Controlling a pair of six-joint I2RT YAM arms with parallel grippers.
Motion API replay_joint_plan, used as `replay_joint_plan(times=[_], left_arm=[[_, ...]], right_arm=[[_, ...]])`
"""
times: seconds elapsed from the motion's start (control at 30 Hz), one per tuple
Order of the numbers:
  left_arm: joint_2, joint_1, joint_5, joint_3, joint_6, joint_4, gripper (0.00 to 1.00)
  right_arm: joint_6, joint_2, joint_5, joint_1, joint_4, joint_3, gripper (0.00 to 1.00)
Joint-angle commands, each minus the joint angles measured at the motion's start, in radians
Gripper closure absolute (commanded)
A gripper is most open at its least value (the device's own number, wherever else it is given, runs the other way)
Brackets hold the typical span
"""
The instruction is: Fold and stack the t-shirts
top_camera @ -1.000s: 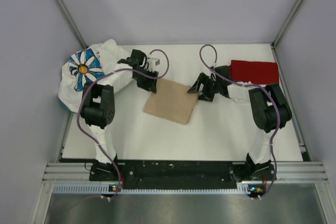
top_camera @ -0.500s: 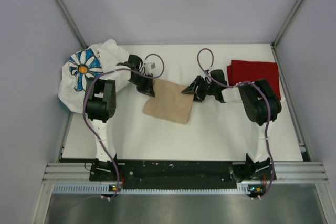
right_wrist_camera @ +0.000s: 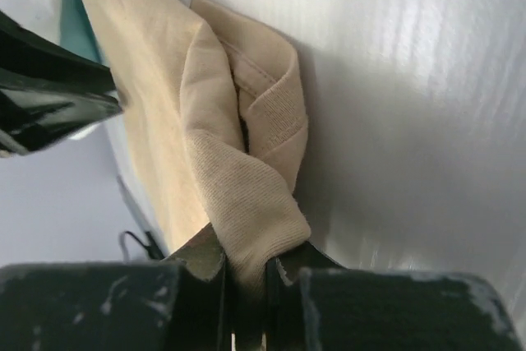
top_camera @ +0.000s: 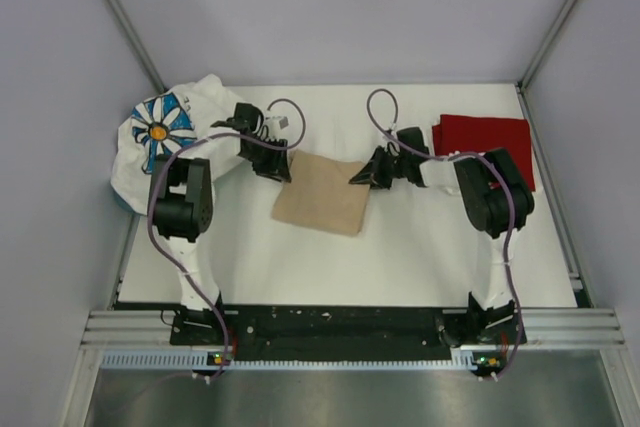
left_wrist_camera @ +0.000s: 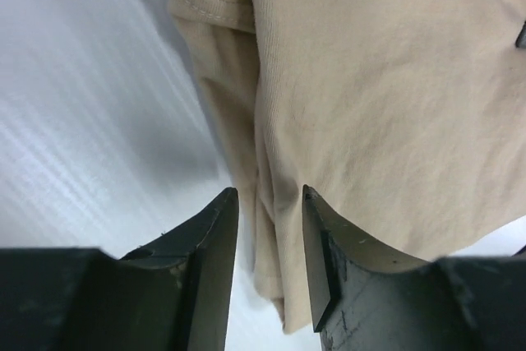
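Next, my right gripper lifts the tan t-shirt, carries it to the right in the top view and lets it go over the dark red t-shirt, as both lie folded.
A folded tan t-shirt lies mid-table. My left gripper is at its far left corner. In the left wrist view its gripper stands open, the tan shirt's folded edge lying loose between the fingers. My right gripper is at the far right corner. In the right wrist view this gripper is shut on a bunched corner of the tan shirt. A folded dark red t-shirt lies far right. A crumpled white daisy t-shirt sits far left.
The white table is boxed in by grey walls with metal posts at the back corners. Purple cables loop above both wrists. The arm bases stand on the black rail at the near edge.
The right arm has shifted slightly at the tan shirt's far right corner and shut on it. The left gripper has shifted slightly left and lower at the far left corner.
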Motion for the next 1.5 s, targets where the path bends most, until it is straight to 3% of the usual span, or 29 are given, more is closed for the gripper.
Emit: replay_joint_plan(times=[0.0, 0.23, 0.4, 0.6, 0.8, 1.47], left_arm=[[-0.162, 0.009, -0.113, -0.008, 0.095, -0.022, 0.57], [-0.277, 0.015, -0.13, -0.017, 0.178, -0.076, 0.55], [-0.288, 0.015, -0.099, -0.011, 0.185, -0.097, 0.56], [-0.285, 0.015, -0.081, -0.006, 0.195, -0.107, 0.56], [-0.277, 0.015, -0.075, -0.005, 0.201, -0.113, 0.57], [-0.25, 0.012, -0.056, 0.007, 0.216, -0.125, 0.59]], right_arm=[[-0.334, -0.107, 0.031, -0.019, -0.31, 0.144, 1.0], [-0.773, -0.139, 0.24, -0.043, -0.838, 0.362, 1.0], [-0.957, -0.154, 0.476, -0.06, -1.089, 0.517, 1.0], [-1.066, -0.156, 0.776, -0.071, -1.318, 0.675, 1.0], [-1.114, -0.182, 0.924, -0.082, -1.389, 0.754, 1.0], [-1.207, -0.094, 1.022, -0.144, -1.478, 1.165, 1.0]])
